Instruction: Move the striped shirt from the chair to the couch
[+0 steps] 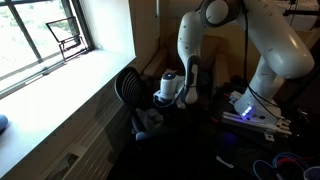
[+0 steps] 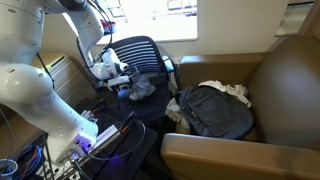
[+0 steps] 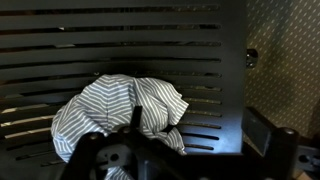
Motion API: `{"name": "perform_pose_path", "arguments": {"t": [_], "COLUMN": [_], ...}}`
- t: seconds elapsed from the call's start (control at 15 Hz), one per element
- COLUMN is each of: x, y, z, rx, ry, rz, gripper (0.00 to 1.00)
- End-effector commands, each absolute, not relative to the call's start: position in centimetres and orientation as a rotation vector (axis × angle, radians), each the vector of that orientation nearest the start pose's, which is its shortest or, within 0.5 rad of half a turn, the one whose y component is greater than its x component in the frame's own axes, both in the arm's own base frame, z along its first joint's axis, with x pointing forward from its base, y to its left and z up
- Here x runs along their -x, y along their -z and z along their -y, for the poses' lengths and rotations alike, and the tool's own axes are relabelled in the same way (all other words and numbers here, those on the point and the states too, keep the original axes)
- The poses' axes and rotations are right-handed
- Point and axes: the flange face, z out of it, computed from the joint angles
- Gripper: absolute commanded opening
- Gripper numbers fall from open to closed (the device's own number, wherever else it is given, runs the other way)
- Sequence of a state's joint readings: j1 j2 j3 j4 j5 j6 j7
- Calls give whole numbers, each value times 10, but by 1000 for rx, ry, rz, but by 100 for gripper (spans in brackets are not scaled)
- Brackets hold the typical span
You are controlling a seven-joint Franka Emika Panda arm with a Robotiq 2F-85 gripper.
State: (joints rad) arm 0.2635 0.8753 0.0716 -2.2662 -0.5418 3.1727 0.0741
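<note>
One of my fingertips hangs over the bare seat, so my gripper needs to move toward the left in the wrist view, turn a little and go down onto the shirt's folds point(image 3: 124, 110).
The striped shirt point(image 3: 120, 110) lies crumpled on the black slatted seat of the chair point(image 3: 200, 60). It also shows as a grey heap in both exterior views point(image 1: 150, 120) point(image 2: 141, 88). My gripper point(image 3: 200, 130) is open just above the seat. Its left finger is at the shirt's edge and its right finger is over bare seat. The gripper hangs close over the chair in both exterior views point(image 1: 170, 92) point(image 2: 113, 70). The brown couch point(image 2: 285, 90) stands beside the chair.
A dark bag or jacket point(image 2: 215, 112) and a white cloth point(image 2: 236, 92) lie on the couch seat. The chair's mesh back point(image 1: 127, 85) stands by the window wall point(image 1: 60, 100). Cables and a lit device point(image 1: 250, 115) sit by the robot base.
</note>
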Motion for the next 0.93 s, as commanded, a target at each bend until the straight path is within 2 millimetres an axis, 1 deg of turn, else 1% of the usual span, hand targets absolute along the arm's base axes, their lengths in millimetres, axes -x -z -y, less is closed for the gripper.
{"name": "perform_pose_path", "arguments": {"t": [0.0,0.07,0.2,0.27,0.33,0.53,0.6,0.67,0.73,0.8,0.87], "x": [-419,-426,-439,-442,-450,-479,-498,-501,-485,-493,-497], "y": [10,15,30,35,40,52,54,63,51,55,58], "z": [-203,-203,-204,-206,-205,-191,-188,-180,-189,-186,-183], "rx": [2860,2852,2866,2865,2885,2937,2960,2984,2964,2975,2980], "ry": [161,225,308,332,393,535,549,538,502,521,529], "rz": [1197,1210,1173,1148,1125,1000,927,873,932,902,888], "gripper": [100,100,100,100,100,100,100,100,100,100,100]}}
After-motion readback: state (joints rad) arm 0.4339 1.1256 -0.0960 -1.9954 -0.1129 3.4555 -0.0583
